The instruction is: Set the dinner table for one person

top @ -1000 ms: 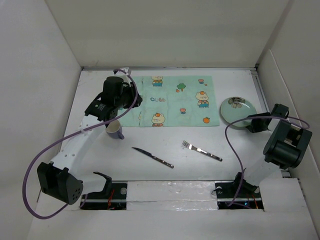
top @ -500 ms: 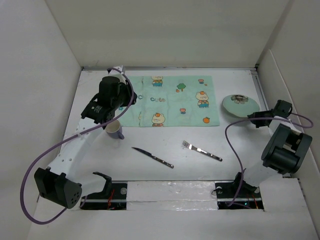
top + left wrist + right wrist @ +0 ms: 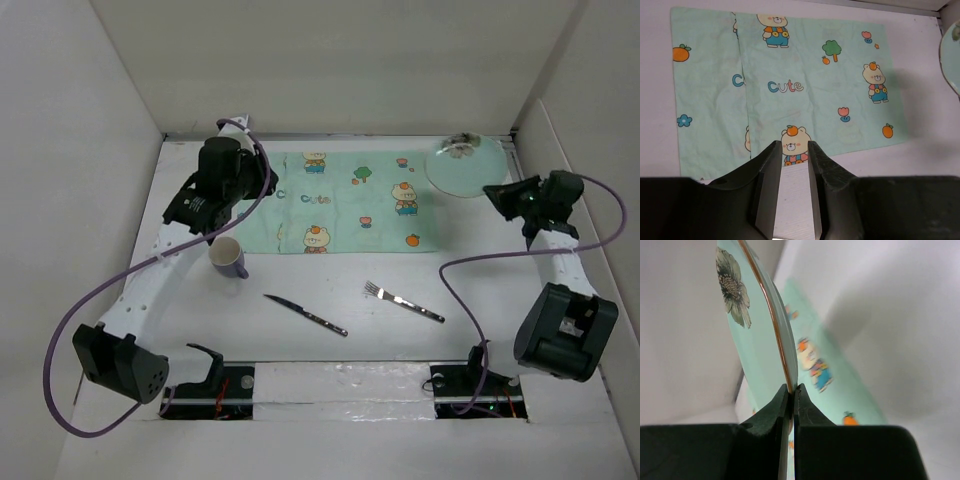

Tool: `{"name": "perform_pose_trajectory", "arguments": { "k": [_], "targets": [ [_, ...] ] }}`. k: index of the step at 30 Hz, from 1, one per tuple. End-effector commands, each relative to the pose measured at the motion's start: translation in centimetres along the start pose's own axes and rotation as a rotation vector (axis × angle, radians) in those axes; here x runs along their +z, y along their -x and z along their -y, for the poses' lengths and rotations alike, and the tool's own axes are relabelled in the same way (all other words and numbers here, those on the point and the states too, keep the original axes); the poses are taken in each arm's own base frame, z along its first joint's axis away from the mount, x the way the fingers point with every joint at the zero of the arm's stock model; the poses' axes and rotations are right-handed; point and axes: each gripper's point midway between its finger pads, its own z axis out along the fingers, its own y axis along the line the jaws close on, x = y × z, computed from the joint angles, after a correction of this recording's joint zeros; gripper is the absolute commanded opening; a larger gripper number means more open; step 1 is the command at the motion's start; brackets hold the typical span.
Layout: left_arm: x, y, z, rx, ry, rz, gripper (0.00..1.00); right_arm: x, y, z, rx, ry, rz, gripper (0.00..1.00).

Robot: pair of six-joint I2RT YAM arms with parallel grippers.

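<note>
My right gripper should next carry the plate left in the top view, then lower it onto the placemat's middle (image 3: 337, 203), which is empty.
My right gripper (image 3: 497, 192) is shut on the rim of a pale green flower-printed plate (image 3: 465, 165). It holds the plate tilted in the air near the far right corner of the white dinner table (image 3: 480, 270). In the right wrist view the fingertips (image 3: 791, 388) pinch the plate's edge (image 3: 755, 340) above the mint-green placemat (image 3: 832, 387). My left gripper (image 3: 792, 147) is open with nothing between its jaws, over bare table at the near edge of the placemat (image 3: 805, 80). From above, that gripper (image 3: 250, 195) hovers by the placemat's (image 3: 350, 205) left end.
A purple-and-white mug (image 3: 229, 259) stands just below the left arm. A knife (image 3: 305, 314) and a fork (image 3: 403, 300) lie on the table in front of the placemat. White walls enclose the table on three sides. The plate's edge (image 3: 951, 55) shows at the right of the left wrist view.
My right gripper has shut on the plate and lifted it off the table, up and toward the far right corner. The left arm has moved slightly up and toward the far side.
</note>
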Motion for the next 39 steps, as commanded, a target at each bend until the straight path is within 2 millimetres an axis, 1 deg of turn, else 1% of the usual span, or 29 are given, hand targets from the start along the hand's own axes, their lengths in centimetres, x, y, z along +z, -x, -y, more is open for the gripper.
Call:
{"name": "perform_pose_trajectory", "arguments": {
  "k": [1, 2, 3, 4, 5, 6, 7, 8, 9, 10, 11, 12, 13, 14, 15, 16, 17, 18, 19, 20, 22, 23, 24, 25, 27, 29, 30, 35, 39],
  "targets": [
    [-0.2, 1.9, 0.7, 0.007, -0.031, 0.035, 0.24, -1.8, -5.6, -12.4, -0.203, 0.440, -0.196, 0.00],
    [0.0, 1.7, 0.8, 0.004, -0.034, 0.029, 0.24, -1.7, -7.3, -13.3, -0.220, 0.478, -0.240, 0.00],
    [0.0, 1.8, 0.6, -0.005, -0.038, 0.026, 0.24, -1.0, -10.6, -14.1, -0.228, 0.500, -0.322, 0.00],
    [-0.1, 1.9, 0.8, -0.008, -0.047, 0.026, 0.24, -0.7, -12.2, -14.4, -0.229, 0.515, -0.359, 0.00],
    [-0.1, 2.2, 0.6, -0.015, -0.044, 0.033, 0.24, -0.6, -13.4, -15.7, -0.241, 0.563, -0.380, 0.00],
    [-0.3, 2.4, 0.5, -0.014, -0.040, 0.040, 0.24, -0.3, -14.6, -16.2, -0.219, 0.577, -0.414, 0.00],
    [-0.5, 2.6, 0.6, -0.012, -0.043, 0.046, 0.25, 0.7, -17.2, -16.1, -0.209, 0.575, -0.479, 0.00],
    [-0.6, 2.7, 0.5, -0.009, -0.035, 0.049, 0.25, 1.0, -17.9, -17.3, -0.213, 0.610, -0.483, 0.00],
    [-0.7, 2.8, 0.4, -0.005, -0.027, 0.052, 0.25, 1.5, -18.7, -17.8, -0.207, 0.615, -0.497, 0.00],
    [-1.0, 3.0, 0.3, -0.004, -0.022, 0.056, 0.25, 2.7, -20.6, -17.2, -0.203, 0.589, -0.537, 0.00],
    [-1.1, 2.9, 0.2, -0.002, -0.016, 0.055, 0.25, 3.4, -21.2, -17.3, -0.198, 0.578, -0.547, 0.00],
    [-1.3, 2.8, -0.1, -0.001, -0.002, 0.056, 0.25, 3.6, -21.7, -18.2, -0.192, 0.596, -0.558, 0.00],
    [-1.5, 2.7, -0.3, 0.000, 0.005, 0.057, 0.25, 4.1, -22.5, -18.3, -0.185, 0.598, -0.577, 0.00],
    [-1.5, 2.6, -0.4, -0.001, 0.012, 0.058, 0.25, 5.2, -24.1, -17.7, -0.179, 0.583, -0.612, 0.00],
    [-1.6, 2.5, -0.6, -0.002, 0.017, 0.058, 0.25, 5.5, -24.5, -18.6, -0.178, 0.597, -0.617, 0.00],
    [-1.6, 2.2, -0.7, -0.003, 0.021, 0.053, 0.25, 6.0, -25.1, -18.5, -0.178, 0.590, -0.628, 0.00],
    [-1.7, 2.2, -0.8, -0.005, 0.023, 0.056, 0.25, 6.9, -26.4, -17.8, -0.174, 0.563, -0.651, 0.00],
    [-1.7, 2.1, -0.9, -0.005, 0.029, 0.053, 0.25, 7.5, -26.5, -17.6, -0.171, 0.553, -0.649, 0.00],
    [-1.7, 1.9, -1.0, -0.006, 0.030, 0.050, 0.25, 7.7, -27.0, -18.0, -0.174, 0.557, -0.654, 0.00],
    [-1.8, 1.7, -1.1, -0.006, 0.032, 0.049, 0.25, 8.6, -27.4, -17.2, -0.167, 0.530, -0.660, 0.00],
    [-1.7, 1.4, -1.2, -0.006, 0.033, 0.043, 0.25, 9.0, -28.6, -17.1, -0.176, 0.517, -0.679, 0.00],
    [-1.8, 1.4, -1.2, -0.006, 0.032, 0.045, 0.25, 9.6, -28.8, -16.3, -0.175, 0.478, -0.679, 0.00],
    [-1.8, 1.4, -1.2, -0.006, 0.034, 0.044, 0.25, 10.0, -29.5, -15.7, -0.185, 0.461, -0.687, 0.00],
    [-1.7, 1.4, -1.8, -0.007, 0.064, 0.051, 0.25, 10.3, -29.6, -15.3, -0.184, 0.447, -0.684, 0.00],
    [-1.6, 1.3, -1.9, -0.006, 0.069, 0.048, 0.25, 11.1, -30.0, -14.3, -0.176, 0.414, -0.687, 0.00],
    [-1.6, 1.3, -1.8, -0.007, 0.067, 0.050, 0.25, 11.6, -30.1, -13.8, -0.171, 0.396, -0.684, 0.00],
    [-1.5, 1.2, -1.9, -0.006, 0.067, 0.045, 0.25, 12.2, -30.3, -13.1, -0.172, 0.377, -0.681, 0.00],
    [-1.3, 1.0, -2.0, -0.003, 0.071, 0.039, 0.25, 12.8, -30.3, -12.0, -0.177, 0.341, -0.665, 0.00],
    [-1.1, 0.8, -2.2, -0.002, 0.077, 0.036, 0.25, 13.4, -30.6, -10.7, -0.183, 0.304, -0.664, 0.00]
  ]
}}
